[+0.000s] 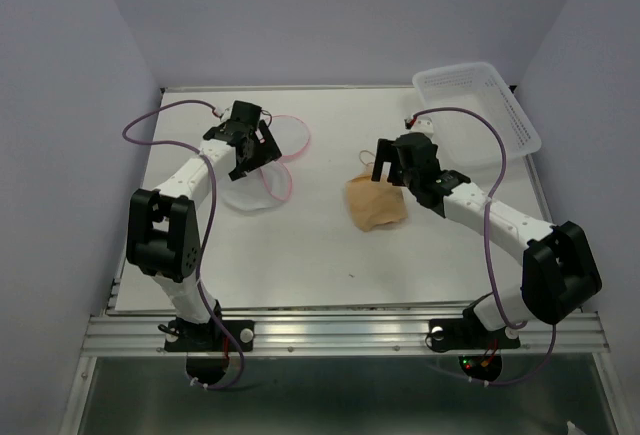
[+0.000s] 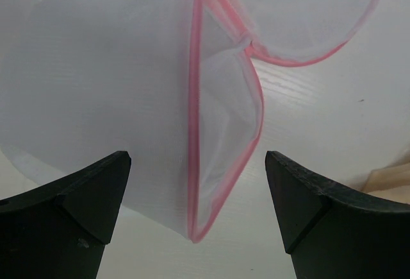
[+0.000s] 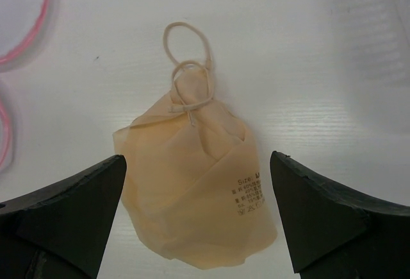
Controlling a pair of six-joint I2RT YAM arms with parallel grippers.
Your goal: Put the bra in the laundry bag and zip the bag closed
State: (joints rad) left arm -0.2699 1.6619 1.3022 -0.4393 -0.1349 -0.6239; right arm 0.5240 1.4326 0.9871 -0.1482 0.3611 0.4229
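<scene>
The bag's straight pink rim [image 2: 193,179] lies below and between the open fingers. My left gripper moves down onto that rim next and closes its fingers around it.
The white mesh laundry bag [image 1: 262,187] with pink zipper trim lies at the table's left middle, its round lid [image 1: 290,135] flapped open beyond it. My left gripper [image 1: 252,150] is open above the bag; in the left wrist view its jaws straddle the bag's pink rim [image 2: 194,163], apart from it. The beige bra [image 1: 376,202] lies crumpled at the table's centre right. My right gripper [image 1: 392,167] is open over it; in the right wrist view the bra [image 3: 195,195] lies between the open jaws, its thin strap loop [image 3: 187,48] pointing away.
A white plastic rectangular bin [image 1: 478,107] stands at the back right corner. The bag's pink trim shows at the left edge of the right wrist view [image 3: 42,9]. Grey walls close the table on three sides.
</scene>
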